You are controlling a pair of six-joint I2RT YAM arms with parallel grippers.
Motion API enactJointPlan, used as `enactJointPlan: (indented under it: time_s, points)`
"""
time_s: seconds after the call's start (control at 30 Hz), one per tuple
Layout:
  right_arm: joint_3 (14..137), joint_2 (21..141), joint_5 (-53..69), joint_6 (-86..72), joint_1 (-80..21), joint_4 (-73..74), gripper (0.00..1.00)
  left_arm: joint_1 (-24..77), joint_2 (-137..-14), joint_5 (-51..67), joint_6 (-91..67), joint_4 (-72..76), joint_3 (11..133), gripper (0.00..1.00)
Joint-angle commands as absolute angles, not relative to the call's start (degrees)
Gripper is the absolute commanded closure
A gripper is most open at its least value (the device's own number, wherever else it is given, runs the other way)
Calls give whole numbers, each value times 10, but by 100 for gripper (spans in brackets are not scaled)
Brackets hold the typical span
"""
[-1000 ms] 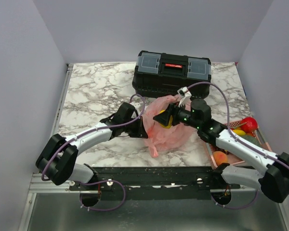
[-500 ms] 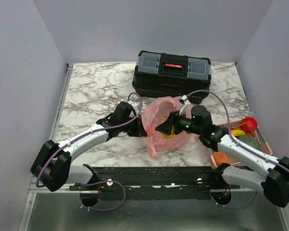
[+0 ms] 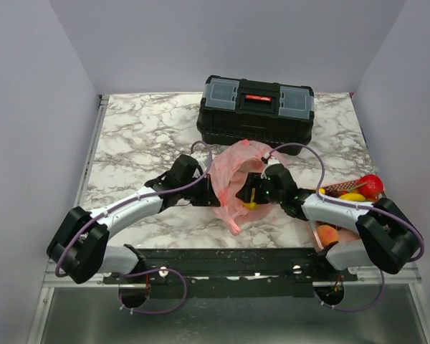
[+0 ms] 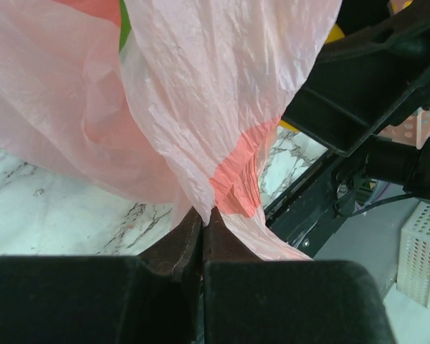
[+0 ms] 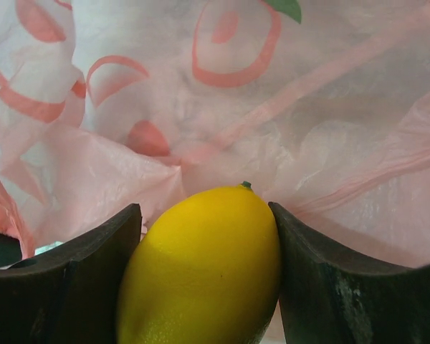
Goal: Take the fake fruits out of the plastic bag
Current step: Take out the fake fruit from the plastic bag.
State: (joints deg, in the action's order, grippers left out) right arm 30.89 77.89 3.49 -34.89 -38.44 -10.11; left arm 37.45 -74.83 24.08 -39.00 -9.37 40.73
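Next, my right gripper pulls from the bag [image 3: 233,166] and carries the lemon over the basket beside the orange fruit to release it, since other fruits lie there.
The pink plastic bag [image 3: 233,166] lies crumpled mid-table in front of the toolbox. My left gripper [image 3: 210,195] is shut on a fold of the bag's edge [image 4: 233,188], its jaws pressed together [image 4: 203,215]. My right gripper [image 3: 248,195] reaches into the bag from the right and is shut on a yellow lemon-shaped fake fruit [image 5: 204,269], held between both fingers [image 5: 93,251] with bag film [image 5: 222,107] close behind it. A bit of that yellow fruit [image 3: 251,205] shows in the top view. Any other contents of the bag are hidden.
A black toolbox [image 3: 256,109] stands behind the bag. At the right table edge is a pink slotted basket [image 3: 332,189] holding a red fruit [image 3: 371,185], a yellow banana [image 3: 352,196] and an orange one [image 3: 328,235]. My right forearm lies across the basket.
My right gripper, holding the yellow fruit, has moved down and toward the near edge inside the bag, and its arm has lowered over the basket. The left gripper still pinches the bag.
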Motion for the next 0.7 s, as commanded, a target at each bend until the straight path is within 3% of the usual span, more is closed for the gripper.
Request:
enactJointPlan:
  time_s: [0.0,0.43,0.53,0.67]
  points:
    - [338,786,25,-348,-391,-126,79,381,-758,258,-404,-69,393,100]
    - [357,605,298,-431,-400,-57,81,380,-775,219,-382,-102,447,100]
    - [400,538,221,-398,-400,46,87,380,-768,201,-375,-116,455,100]
    - [455,471,-18,-355,-399,165,91,379,-756,184,-363,-136,459,95]
